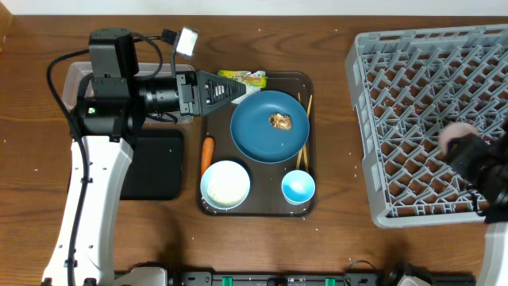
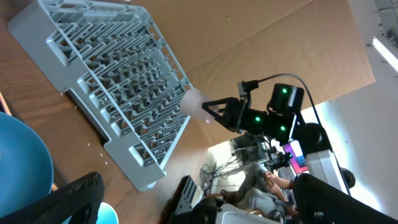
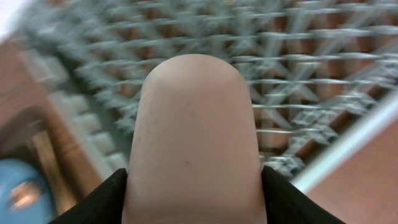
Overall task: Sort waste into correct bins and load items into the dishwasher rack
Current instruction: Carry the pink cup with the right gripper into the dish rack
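My left gripper will swing back and to the right in the overhead view and tilt down onto the light-blue cup's side (image 1: 289, 182) (image 2: 107, 214), because the cup's opening faces up.
My right gripper (image 1: 464, 147) is shut on the small pink cup (image 1: 452, 137) and holds it over the right part of the grey dishwasher rack (image 1: 413, 95). In the right wrist view the cup (image 3: 193, 130) fills the space between the black fingers (image 3: 99, 199), with the rack's lattice (image 3: 305, 68) behind it. My left gripper (image 1: 236, 89) stands open and empty above the serving tray's far left corner, beside the green-yellow wrapper (image 1: 246, 77). The dark-blue plate (image 1: 266, 139) carries a brown food lump (image 1: 279, 121). A carrot piece (image 1: 207, 149), white bowl (image 1: 225, 183), light-blue cup (image 1: 298, 187) and chopsticks (image 1: 304, 131) lie on the tray.
The dark-brown serving tray (image 1: 254, 211) sits mid-table. Under the left arm lie the clear tub (image 1: 78, 78), mostly hidden, and the black tray (image 1: 159, 167). The left wrist view looks across to the rack (image 2: 118, 81) and the right arm (image 2: 267, 118).
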You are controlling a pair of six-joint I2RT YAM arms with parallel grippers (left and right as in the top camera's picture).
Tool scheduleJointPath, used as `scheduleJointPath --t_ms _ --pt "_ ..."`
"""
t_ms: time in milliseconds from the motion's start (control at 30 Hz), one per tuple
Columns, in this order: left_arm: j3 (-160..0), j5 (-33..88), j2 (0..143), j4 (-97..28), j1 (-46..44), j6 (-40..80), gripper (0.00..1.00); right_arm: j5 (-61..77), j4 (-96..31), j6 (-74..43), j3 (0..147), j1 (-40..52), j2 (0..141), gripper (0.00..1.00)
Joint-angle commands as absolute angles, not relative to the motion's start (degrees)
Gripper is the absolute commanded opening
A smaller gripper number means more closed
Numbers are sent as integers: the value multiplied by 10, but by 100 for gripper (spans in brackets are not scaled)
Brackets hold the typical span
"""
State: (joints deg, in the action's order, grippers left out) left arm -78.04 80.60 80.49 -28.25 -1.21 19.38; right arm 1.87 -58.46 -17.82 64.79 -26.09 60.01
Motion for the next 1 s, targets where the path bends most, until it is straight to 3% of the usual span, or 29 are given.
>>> scheduleJointPath --t_ms 0,433,600,867,967 --pt "-789 803 805 -282 -10 180 98 -70 -590 -194 659 -297 637 54" --pt "-787 803 805 -293 -10 180 98 65 -566 -201 659 -389 801 54" --pt "-784 803 805 -304 -11 180 98 80 -563 -201 660 -389 820 70" --pt "-781 801 805 -306 -11 169 98 91 -573 -196 693 -390 801 75" --pt "-781 801 805 -306 -11 169 98 94 -576 -192 701 -390 794 70"
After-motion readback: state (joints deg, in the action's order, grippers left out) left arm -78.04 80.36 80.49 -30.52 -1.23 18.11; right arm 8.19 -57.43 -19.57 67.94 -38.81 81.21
